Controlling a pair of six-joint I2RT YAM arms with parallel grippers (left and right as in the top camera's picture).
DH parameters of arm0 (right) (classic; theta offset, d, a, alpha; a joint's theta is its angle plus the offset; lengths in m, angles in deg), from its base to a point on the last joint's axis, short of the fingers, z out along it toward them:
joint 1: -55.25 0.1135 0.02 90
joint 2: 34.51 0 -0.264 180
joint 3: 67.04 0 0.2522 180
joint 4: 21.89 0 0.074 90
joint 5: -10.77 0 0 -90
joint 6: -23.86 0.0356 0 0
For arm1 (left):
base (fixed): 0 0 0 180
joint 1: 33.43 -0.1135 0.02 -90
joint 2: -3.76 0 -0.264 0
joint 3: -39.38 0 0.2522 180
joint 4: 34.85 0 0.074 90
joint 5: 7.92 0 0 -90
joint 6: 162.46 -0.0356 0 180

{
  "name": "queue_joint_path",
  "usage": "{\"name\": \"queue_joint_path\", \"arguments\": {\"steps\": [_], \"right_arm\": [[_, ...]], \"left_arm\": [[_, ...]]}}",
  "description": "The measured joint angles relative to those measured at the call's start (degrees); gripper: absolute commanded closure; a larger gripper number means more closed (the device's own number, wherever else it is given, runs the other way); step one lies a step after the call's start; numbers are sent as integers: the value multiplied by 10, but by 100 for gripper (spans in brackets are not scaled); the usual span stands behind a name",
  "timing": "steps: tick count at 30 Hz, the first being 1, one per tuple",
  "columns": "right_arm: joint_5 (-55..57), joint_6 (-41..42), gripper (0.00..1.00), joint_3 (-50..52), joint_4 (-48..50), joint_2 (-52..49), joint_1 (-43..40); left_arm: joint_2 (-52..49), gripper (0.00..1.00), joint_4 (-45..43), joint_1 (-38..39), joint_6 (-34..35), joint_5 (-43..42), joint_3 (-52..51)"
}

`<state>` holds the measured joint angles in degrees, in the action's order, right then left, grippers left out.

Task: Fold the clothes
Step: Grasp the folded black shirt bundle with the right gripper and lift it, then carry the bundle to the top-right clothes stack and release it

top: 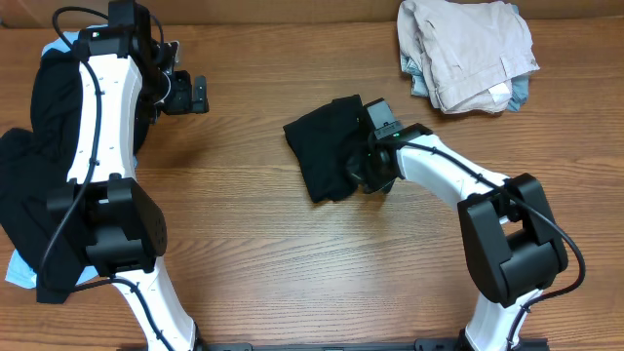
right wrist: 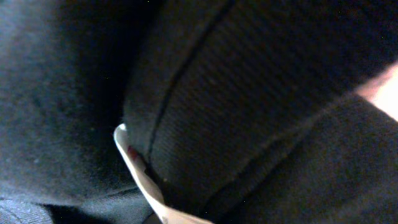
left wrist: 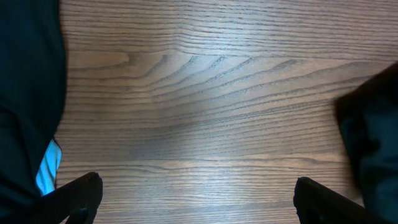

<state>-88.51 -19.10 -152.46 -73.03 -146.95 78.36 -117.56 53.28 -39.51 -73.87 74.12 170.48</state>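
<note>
Next I need to raise my right gripper, carry the shirt (top: 325, 146) outward, lower it onto the beige and cream stack (top: 464, 51) and release it, since the stack lies outward of my gripper.
A folded black shirt (top: 325, 146) lies in the middle of the table. My right gripper (top: 369, 164) is at its right edge, sunk into the cloth and shut on it. In the right wrist view black fabric (right wrist: 249, 93) fills the frame, with a small white label (right wrist: 140, 177) near the bottom, and it covers the fingers. My left gripper (top: 192, 95) is open and empty over bare wood at the back left. Both its fingertips show in the left wrist view (left wrist: 196, 199).
A pile of black clothes (top: 29, 156) with light blue cloth (top: 18, 270) under it lies at the left edge beside the left arm. A stack of beige and cream garments (top: 468, 49) sits at the back right. Dark cloth edges (left wrist: 28, 93) flank the left wrist view.
</note>
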Motion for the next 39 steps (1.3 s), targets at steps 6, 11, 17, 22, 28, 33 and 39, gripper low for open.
{"name": "queue_joint_path", "arguments": {"steps": [6, 11, 17, 22, 28, 33, 39], "right_arm": [[-35, -79, 96, -33, -35, 17, -58], [-72, -112, 96, -130, -71, 63, -116], [-103, -147, 96, -257, -68, 106, -170], [-99, -178, 96, -295, -3, 112, -191], [-57, -190, 96, -296, 68, 105, -229], [-32, -188, 96, -296, 130, 72, -262], [-49, -168, 96, -296, 194, 4, -288]], "left_arm": [[0, 0, 0, 0, 0, 0, 0], [0, 0, 0, 0, 0, 0, 0], [0, 0, 2, 0, 0, 9, 0], [0, 0, 1, 0, 0, 16, 0], [0, 0, -3, 0, 0, 18, 0], [0, 1, -2, 0, 0, 19, 0], [0, 0, -2, 0, 0, 20, 0]]}}
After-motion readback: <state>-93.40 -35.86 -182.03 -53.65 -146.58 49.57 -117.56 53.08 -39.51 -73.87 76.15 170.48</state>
